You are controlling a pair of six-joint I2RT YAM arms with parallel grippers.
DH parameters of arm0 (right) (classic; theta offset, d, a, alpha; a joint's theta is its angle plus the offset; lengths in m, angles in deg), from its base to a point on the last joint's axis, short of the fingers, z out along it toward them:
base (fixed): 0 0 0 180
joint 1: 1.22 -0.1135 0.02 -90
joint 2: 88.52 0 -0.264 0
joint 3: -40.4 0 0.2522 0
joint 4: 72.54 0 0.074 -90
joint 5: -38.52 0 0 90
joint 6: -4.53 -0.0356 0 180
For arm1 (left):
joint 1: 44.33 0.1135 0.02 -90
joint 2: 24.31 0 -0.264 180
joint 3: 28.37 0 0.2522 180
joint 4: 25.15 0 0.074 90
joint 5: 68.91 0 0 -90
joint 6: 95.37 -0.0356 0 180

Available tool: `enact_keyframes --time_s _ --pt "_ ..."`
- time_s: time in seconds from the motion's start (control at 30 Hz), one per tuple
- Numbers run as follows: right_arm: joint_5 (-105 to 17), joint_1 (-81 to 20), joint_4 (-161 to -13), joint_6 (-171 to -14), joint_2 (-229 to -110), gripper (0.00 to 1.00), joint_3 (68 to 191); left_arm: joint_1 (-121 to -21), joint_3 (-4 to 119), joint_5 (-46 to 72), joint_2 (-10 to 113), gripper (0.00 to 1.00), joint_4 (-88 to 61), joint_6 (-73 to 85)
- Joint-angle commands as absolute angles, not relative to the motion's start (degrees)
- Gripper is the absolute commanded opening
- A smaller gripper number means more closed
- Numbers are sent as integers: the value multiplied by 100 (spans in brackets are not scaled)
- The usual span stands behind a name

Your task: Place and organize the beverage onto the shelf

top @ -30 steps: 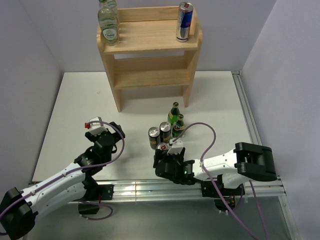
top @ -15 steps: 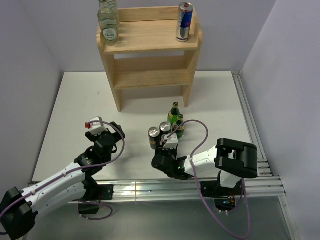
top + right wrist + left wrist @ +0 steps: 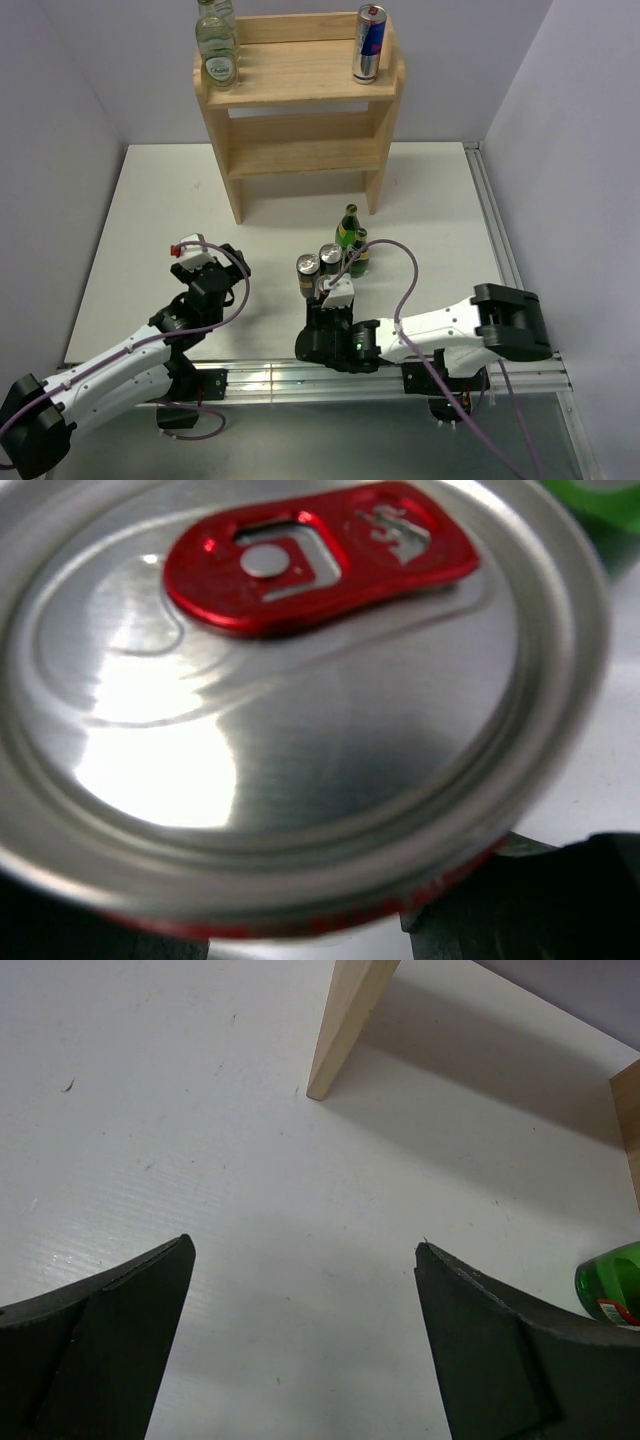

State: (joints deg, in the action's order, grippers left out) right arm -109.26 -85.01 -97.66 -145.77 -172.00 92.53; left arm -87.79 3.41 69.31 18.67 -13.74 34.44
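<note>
My right gripper should rise outward past the green bottles next and set the can on the top shelf beside the silver-and-blue can, since bare wood lies open there.
The wooden shelf stands at the back with two glass bottles on its top left and a silver-and-blue can on its top right. On the table stand two black cans and two green bottles. My right gripper is just in front of them, shut on a can with a silver lid and a red pull tab, which fills the right wrist view. My left gripper hangs open over bare table, holding nothing.
A shelf leg shows ahead of the left gripper, and a green bottle at that view's right edge. A metal rail runs along the table's right side. Grey walls close in the back and sides.
My right gripper has shut on the red-tabbed can, and its wrist now covers the can from above. The right arm's elbow swung in and back out. The left arm has not moved.
</note>
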Motion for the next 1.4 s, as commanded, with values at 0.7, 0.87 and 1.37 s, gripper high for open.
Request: enact_keyframes --time_s 0.7,0.87,1.37 --pt "-8787 -5063 -10069 -8205 -18281 0 17348 -8757 446 6890 1823 99 -1544 3391" --pt "-8655 -4596 -10319 -8012 -19503 0 19064 -8757 384 6890 1673 99 -1561 3382" --pt "-8725 -3910 -9325 -7554 -20638 0 19584 -8739 349 6828 1647 99 -1587 3365"
